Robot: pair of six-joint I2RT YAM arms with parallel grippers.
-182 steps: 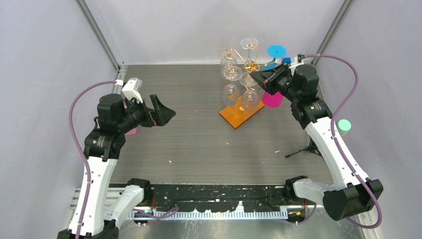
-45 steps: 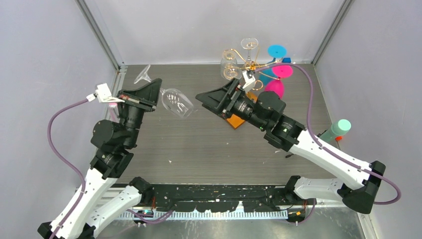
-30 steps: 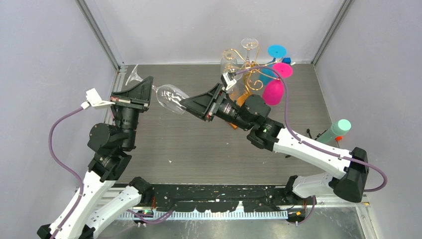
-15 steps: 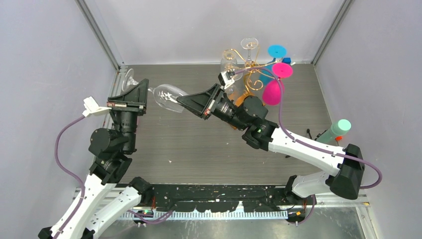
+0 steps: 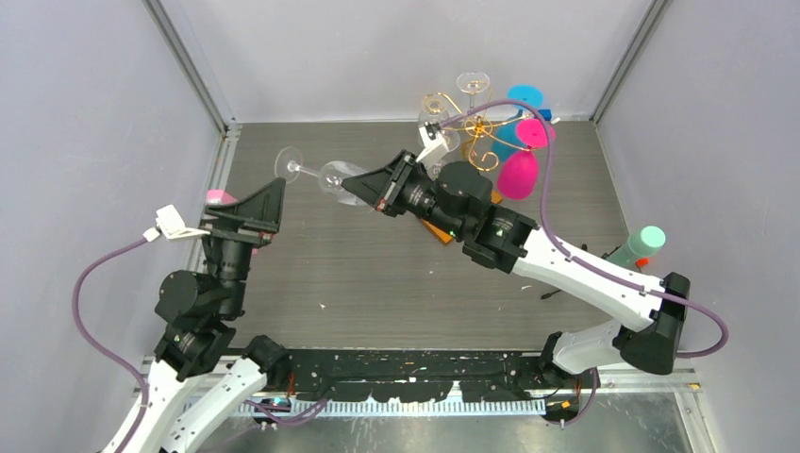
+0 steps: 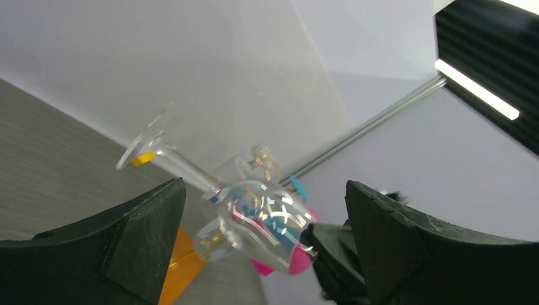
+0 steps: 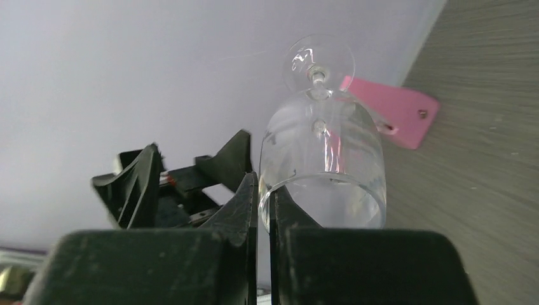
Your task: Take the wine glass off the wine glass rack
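The tabletop beside the orange base is below, so my right gripper will next tip its fingers down to stand the level glass upright. Then it will lower the glass and release it.
The clear wine glass [image 5: 332,176] hangs almost level above the table's back left, foot [image 5: 288,162] pointing left. My right gripper [image 5: 363,185] is shut on its rim; in the right wrist view the two fingers [image 7: 251,190] pinch the glass wall [image 7: 324,146]. My left gripper [image 5: 267,200] stands open, beside and apart from the glass. The left wrist view shows the glass [image 6: 264,219] beyond its spread fingers [image 6: 146,222], touching neither. The gold wire wine glass rack [image 5: 479,127] stands at the back, its orange base [image 5: 437,227] partly hidden by the right arm.
On the rack hang clear glasses [image 5: 472,85], a pink one [image 5: 517,175] and a blue one [image 5: 524,95]. A teal cup [image 5: 643,243] stands at the right edge. A pink object [image 5: 221,197] lies by the left wall. Metal frame posts line the back corners.
My left gripper has opened, let go of the stem and drawn back toward the near side. The right gripper has shut on the rim and carries the glass alone.
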